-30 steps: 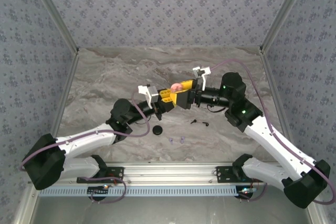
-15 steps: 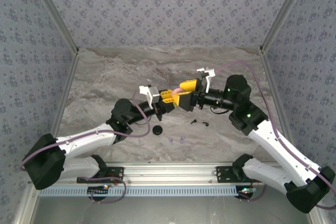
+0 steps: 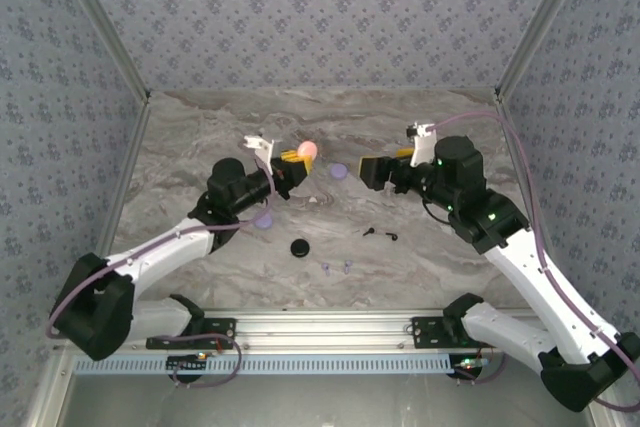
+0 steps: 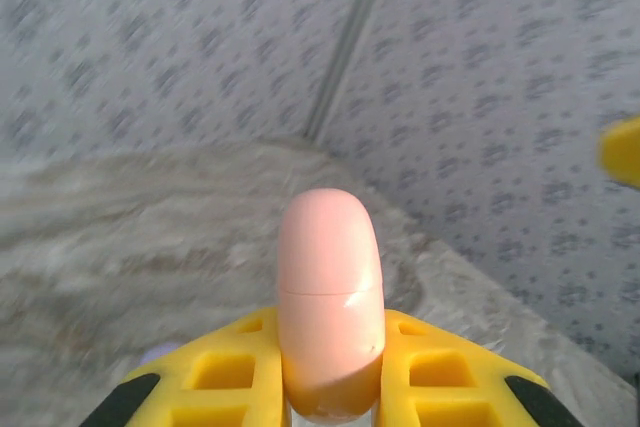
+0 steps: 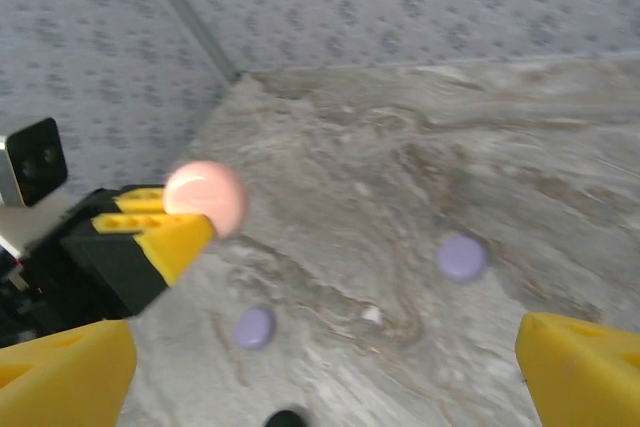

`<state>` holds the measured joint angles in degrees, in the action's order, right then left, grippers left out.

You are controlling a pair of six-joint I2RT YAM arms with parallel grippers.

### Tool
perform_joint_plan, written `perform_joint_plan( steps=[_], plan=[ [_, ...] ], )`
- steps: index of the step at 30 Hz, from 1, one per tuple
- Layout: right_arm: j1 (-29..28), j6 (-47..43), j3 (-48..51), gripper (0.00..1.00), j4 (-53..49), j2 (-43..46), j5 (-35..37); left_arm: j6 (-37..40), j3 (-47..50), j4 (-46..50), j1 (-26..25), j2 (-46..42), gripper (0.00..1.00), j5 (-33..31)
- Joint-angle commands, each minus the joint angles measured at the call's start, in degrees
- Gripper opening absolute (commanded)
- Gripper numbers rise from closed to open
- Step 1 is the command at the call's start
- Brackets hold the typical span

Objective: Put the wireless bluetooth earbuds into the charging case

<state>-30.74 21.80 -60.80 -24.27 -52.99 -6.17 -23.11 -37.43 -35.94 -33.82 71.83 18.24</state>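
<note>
Bare marble [image 3: 312, 179] beside the farther lavender case lies below, so my left gripper will next tip its fingers down, lower the pink case and let go of it.
A closed pink charging case [image 4: 330, 287] sticks up between the yellow fingers of my left gripper [image 4: 328, 335], which is shut on it above the table's back left [image 3: 292, 161]. The case [image 3: 306, 151] also shows from above and in the right wrist view [image 5: 205, 197]. My right gripper [image 3: 383, 167] hangs open to the right of it, well apart, with nothing between its fingers [image 5: 60, 367]. Two black wireless bluetooth earbuds [image 3: 380, 234] lie on the marble near the middle. Two pale lavender earbuds [image 3: 337, 268] lie closer to the front.
Two round lavender cases rest on the table, one [image 3: 339, 172] between the grippers and one [image 3: 263, 221] under the left arm. A round black case [image 3: 299, 247] lies in front of them. Patterned walls close off the back and both sides.
The grippers met at the pink case mid-table; now they stand apart. The left arm swung back and left with the case. The right gripper drew off to the right.
</note>
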Motion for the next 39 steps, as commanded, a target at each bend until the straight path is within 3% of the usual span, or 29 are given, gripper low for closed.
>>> perform_joint_plan(
  steps=[1, 9, 17, 24, 28, 39],
  plan=[
    [1.92, 1.12, 2.11, 1.00, -4.19, 2.32, 4.89, -4.23, -2.88, 7.25, 2.96, 3.84, 0.00, 2.22],
    [5.80, 2.18, 3.76, 1.00, -6.32, 4.63, 3.69, -8.88, -12.73, 16.42, 8.15, 20.59, 0.00, 5.56],
    [7.44, 0.77, 3.97, 1.00, -8.11, 6.28, 2.16, -14.28, -18.46, 12.99, 8.27, 35.51, 0.01, 8.57],
    [8.93, 0.09, 4.53, 1.00, -9.04, 7.03, 1.35, -15.79, -19.86, 12.80, 8.25, 40.34, 0.09, 8.12],
    [9.46, -0.16, 4.62, 1.00, -9.13, 7.00, 0.49, -15.42, -19.85, 13.71, 8.34, 41.09, 0.24, 7.17],
    [9.82, -2.09, 3.53, 1.00, -11.94, 6.59, -0.60, -12.38, -18.80, 17.73, 9.51, 38.53, 0.43, 5.00]
  ],
)
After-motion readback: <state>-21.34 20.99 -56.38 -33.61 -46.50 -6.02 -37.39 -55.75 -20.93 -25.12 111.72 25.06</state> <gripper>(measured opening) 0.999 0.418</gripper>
